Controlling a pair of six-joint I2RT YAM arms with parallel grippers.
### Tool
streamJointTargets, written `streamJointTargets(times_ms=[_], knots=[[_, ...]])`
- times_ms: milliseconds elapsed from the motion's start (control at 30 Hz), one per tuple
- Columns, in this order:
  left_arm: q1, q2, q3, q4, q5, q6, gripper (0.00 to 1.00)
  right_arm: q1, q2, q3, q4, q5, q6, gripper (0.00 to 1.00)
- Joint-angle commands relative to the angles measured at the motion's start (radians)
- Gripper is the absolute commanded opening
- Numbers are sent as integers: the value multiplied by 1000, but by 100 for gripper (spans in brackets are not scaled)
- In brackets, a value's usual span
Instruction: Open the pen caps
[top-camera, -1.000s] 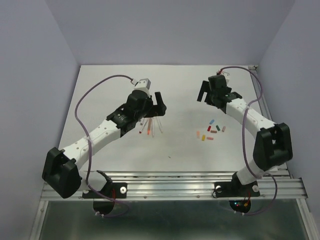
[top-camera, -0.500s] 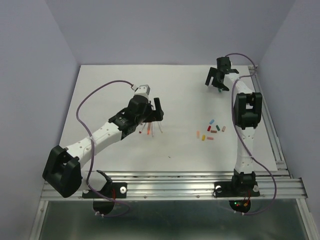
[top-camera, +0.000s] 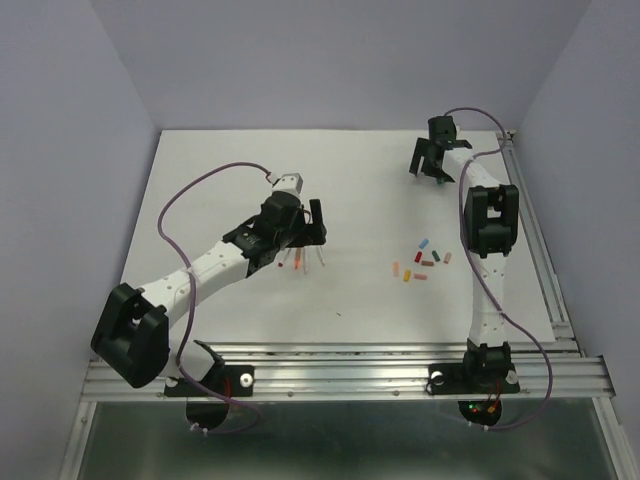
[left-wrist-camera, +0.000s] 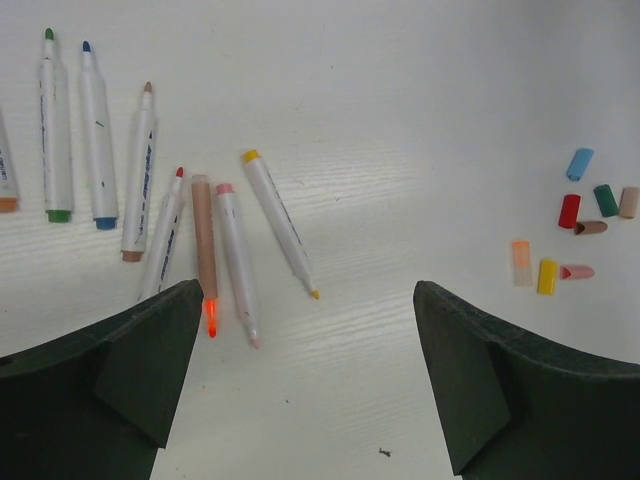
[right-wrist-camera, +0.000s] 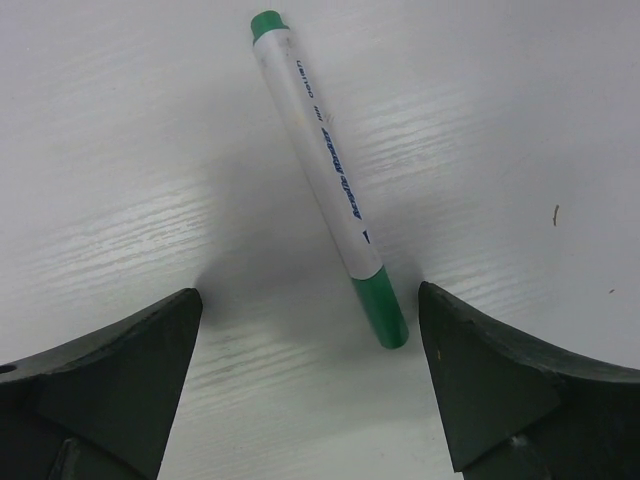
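The robot should next keep its right gripper low over the tabletop and close the open fingers around the long green cap, because that cap is already between them.
Several uncapped white pens lie in a loose row on the table, below my left gripper. In the left wrist view that gripper is open and empty above the pens' tips. A cluster of loose pen caps in blue, red, green, yellow, orange and pink lies to its right, and shows in the top view. My right gripper is at the far right back of the table. In the right wrist view it is open, and a white pen with its green cap still on lies between the jaws on the table.
The metal rail runs along the table's right edge close to the upright right arm. The purple walls close in the back and sides. A small dark speck lies on the white tabletop.
The right arm has swung its elbow inward and moved its gripper a little farther back, and now stands over the green-capped pen. The left gripper has shifted slightly over the pens.
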Motion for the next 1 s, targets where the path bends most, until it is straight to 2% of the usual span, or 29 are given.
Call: streamJointTargets(times_ms=[0, 67, 100, 600, 633, 700, 833, 867, 933, 967], knots=[[-2, -27, 53, -4, -26, 9, 99, 1, 42, 13, 32, -20, -45, 89], [-2, -34, 58, -10, -37, 5, 99, 2, 37, -4, 35, -42, -46, 82], [-2, -38, 63, -15, -40, 3, 99, 1, 31, -15, 38, -58, -46, 75], [-2, -88, 64, -36, -54, -15, 99, 1, -18, -162, 58, -118, 0, 31], [-2, -93, 63, -35, -52, -18, 99, 2, -22, -184, 59, -141, 6, 24], [-2, -99, 63, -35, -52, -22, 99, 1, -48, -217, 87, -181, 15, 17], [-2, -107, 61, -38, -55, -28, 99, 2, -76, -268, 92, -219, 35, 11], [-2, -110, 60, -36, -55, -29, 99, 5, -104, -300, 93, -227, 44, 8], [-2, -114, 58, -30, -55, -38, 99, 14, -153, -365, 117, -255, 41, 7], [0, -110, 61, -30, -54, -44, 99, 28, -215, -447, 157, -262, 34, 6]])
